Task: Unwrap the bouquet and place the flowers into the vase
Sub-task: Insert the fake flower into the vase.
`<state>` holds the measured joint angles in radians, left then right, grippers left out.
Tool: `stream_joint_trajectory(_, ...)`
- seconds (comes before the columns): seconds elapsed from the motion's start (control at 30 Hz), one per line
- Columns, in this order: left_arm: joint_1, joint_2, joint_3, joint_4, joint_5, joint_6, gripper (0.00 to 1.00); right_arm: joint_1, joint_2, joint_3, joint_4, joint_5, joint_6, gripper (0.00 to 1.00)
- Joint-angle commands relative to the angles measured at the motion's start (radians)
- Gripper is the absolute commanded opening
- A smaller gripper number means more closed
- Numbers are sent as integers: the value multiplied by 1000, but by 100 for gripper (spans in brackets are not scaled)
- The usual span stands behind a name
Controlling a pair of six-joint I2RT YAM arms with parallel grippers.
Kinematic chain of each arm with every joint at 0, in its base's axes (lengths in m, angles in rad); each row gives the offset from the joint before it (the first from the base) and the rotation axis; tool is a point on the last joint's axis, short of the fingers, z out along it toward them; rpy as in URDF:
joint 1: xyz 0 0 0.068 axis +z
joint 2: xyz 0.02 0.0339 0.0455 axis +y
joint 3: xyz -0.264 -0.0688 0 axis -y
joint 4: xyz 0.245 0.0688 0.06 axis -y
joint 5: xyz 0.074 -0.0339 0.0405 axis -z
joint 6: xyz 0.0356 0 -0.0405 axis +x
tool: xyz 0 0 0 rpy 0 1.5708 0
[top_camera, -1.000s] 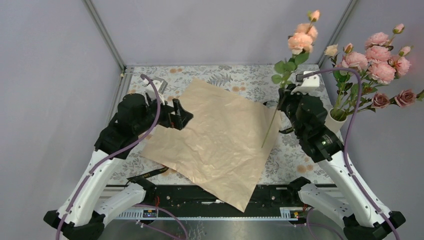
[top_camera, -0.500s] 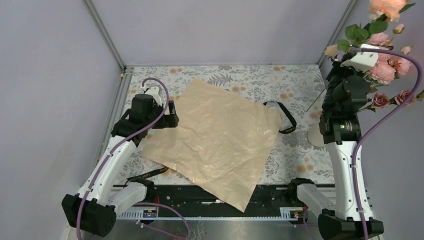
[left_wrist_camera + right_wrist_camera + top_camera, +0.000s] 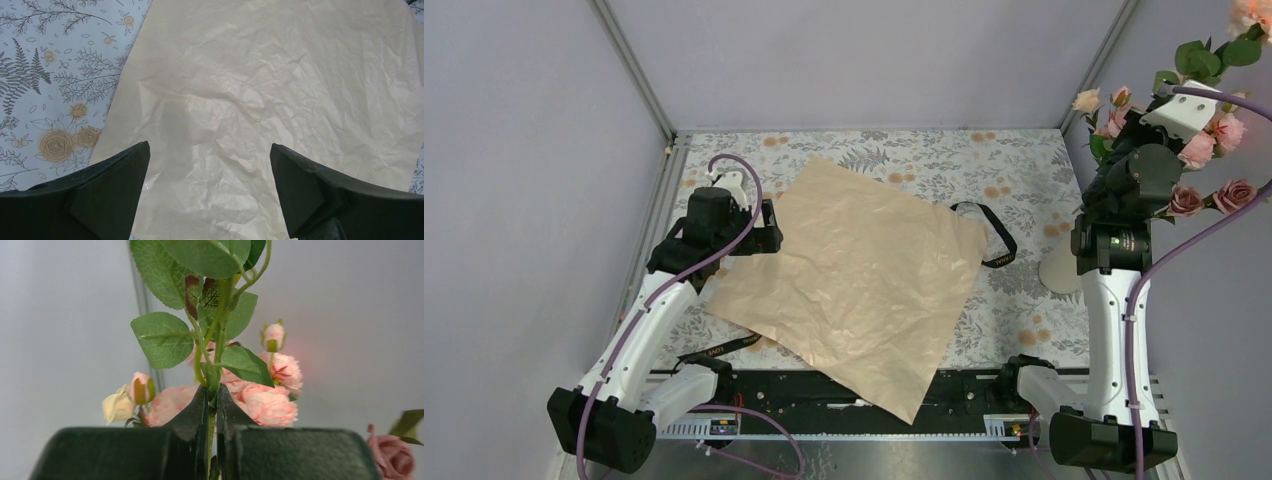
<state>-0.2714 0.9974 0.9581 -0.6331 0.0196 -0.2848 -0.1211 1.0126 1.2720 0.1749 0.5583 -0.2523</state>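
Observation:
My right gripper still holds the flower by its green stem above the roses. I should bring the stem back and down into the cream vase (image 3: 1056,268) next and release it there.
The bouquet's tan wrapping paper (image 3: 864,270) lies spread flat on the table, with no flowers on it. My right gripper (image 3: 212,390) is shut on the thin green stem of one flower (image 3: 210,340). Its leaves (image 3: 1214,55) and peach bloom (image 3: 1252,12) reach the top right corner. Below it, the cream vase (image 3: 1056,268) shows partly behind my right arm (image 3: 1114,240). Pink and mauve roses (image 3: 1199,150) spread from there. My left gripper (image 3: 209,150) is open and empty over the paper's (image 3: 280,90) left edge.
A black ribbon (image 3: 994,235) lies looped at the paper's right corner. Another black ribbon (image 3: 719,350) lies by the near left edge. The floral tablecloth (image 3: 904,160) covers the table, and grey walls stand at the left, back and right.
My right arm has swung the held flower from above the paper's right edge up and right, to among the roses. The left arm moved down and to the left, then held still.

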Motion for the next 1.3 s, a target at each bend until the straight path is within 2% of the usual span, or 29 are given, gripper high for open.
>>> stream_joint_trajectory(0.0, 4, 1, 11, 45, -1, 5, 99, -24, 8, 55, 93, 118, -76, 0)
stream_joint_trajectory(0.13, 7, 7, 10, 38, -13, 41, 99, -64, 8, 10, 111, 117, -73, 0)
stream_joint_trajectory(0.23, 8, 14, -2, 39, -74, 52, 99, -90, 17, -10, 118, 108, -68, 0)
stream_joint_trajectory(0.6, 13, 23, 5, 39, -61, 55, 99, -117, 31, -135, 167, 94, -81, 0)
stream_joint_trajectory(1.0, 23, 30, 8, 43, -42, 55, 99, -118, -65, -361, 299, 61, -40, 0)
stream_joint_trajectory(1.27, 25, 30, 6, 50, -24, 50, 99, -118, -119, -454, 307, -1, -64, 0)
